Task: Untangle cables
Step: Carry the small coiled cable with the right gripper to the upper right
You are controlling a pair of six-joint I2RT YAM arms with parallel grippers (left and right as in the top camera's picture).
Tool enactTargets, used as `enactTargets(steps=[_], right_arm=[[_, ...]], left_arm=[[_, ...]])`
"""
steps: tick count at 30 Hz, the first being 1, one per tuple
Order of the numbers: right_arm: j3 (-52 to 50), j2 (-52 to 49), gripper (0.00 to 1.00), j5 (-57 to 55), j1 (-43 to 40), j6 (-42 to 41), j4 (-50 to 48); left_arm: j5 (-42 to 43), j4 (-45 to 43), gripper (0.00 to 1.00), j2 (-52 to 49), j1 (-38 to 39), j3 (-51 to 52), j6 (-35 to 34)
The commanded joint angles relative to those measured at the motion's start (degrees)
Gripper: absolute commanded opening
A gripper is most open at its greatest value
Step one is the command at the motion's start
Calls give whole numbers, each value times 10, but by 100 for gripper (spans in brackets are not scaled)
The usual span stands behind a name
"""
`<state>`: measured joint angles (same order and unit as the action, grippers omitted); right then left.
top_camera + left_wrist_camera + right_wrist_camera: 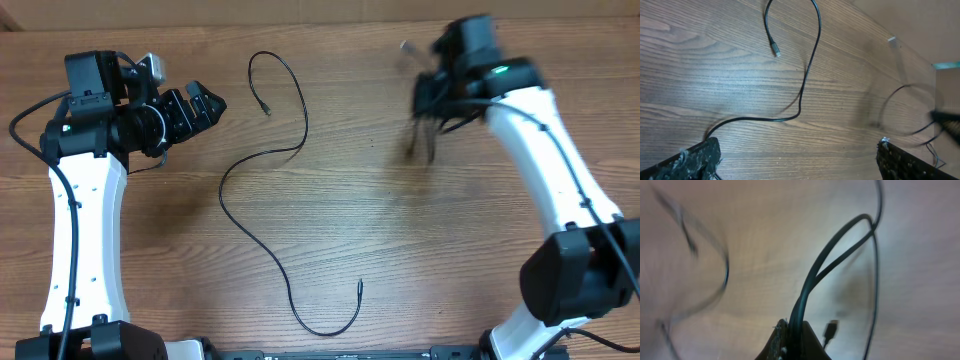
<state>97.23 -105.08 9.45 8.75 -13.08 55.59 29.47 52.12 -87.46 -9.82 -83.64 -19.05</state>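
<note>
Next I will move my right gripper to the right in the overhead view and down to release the second cable, as empty tabletop lies below it that way.
One thin black cable (262,235) lies loose on the table, curving from a plug near the top centre down to a plug at the lower centre; its upper loop shows in the left wrist view (805,80). My left gripper (208,103) is open and empty, left of that cable's top loop; its jaws (797,157) stand wide apart. My right gripper (432,100) is shut on the second black cable (840,260), held doubled between the fingers (795,340) above the table at the upper right. That cable hangs blurred (425,140), with a plug (830,329) dangling.
The wooden table (400,260) runs to a cardboard-coloured edge at the far side. The white arms stand at the left (85,230) and right (555,180) sides.
</note>
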Motion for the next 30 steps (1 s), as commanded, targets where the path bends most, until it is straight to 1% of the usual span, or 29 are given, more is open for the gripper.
enactTargets(steps=[1,4,7,8,9,11,17,20,24,25,26,27,28,29,30], right_arm=[[38,3,4,-20,-72,89,-31],[37,2,4,-56,-123,113,-81],[33,-5,4,-81,-167,156,-145],[33,-9,4,-86,-182,180,-168],[33,-19,4,-96,-207,224,-202],[33,-34,4,-116,-231,256,-235],[33,-99,4,-138,-293,271,-298],[33,-137,4,-128,-313,266,-303],[33,-174,4,-128,-318,262,-290],[33,-179,6,-128,-318,258,-285],[33,-182,13,-128,-318,249,-283],[33,-182,24,-128,-316,237,-281],[33,-181,43,-128,-315,223,-281],[35,-177,59,-128,-313,202,-278],[38,-172,100,-128,-310,184,-272]], left_arm=[[-1,-1,100,-2,2,-7,9],[-1,-1,99,-2,2,-7,9],[-1,-1,100,-2,2,-7,9],[-1,-1,100,-2,2,-7,9],[-1,-1,100,-2,2,-7,9],[-1,-1,100,-2,2,-7,9],[-1,-1,99,-2,2,-7,9],[-1,-1,100,-2,2,-7,9],[-1,-1,100,-2,2,-7,9],[-1,-1,99,-2,2,-7,9],[-1,-1,100,-2,2,-7,9],[-1,-1,99,-2,2,-7,9],[-1,-1,100,-2,2,-7,9],[-1,-1,99,-2,2,-7,9],[-1,-1,100,-2,2,-7,9]])
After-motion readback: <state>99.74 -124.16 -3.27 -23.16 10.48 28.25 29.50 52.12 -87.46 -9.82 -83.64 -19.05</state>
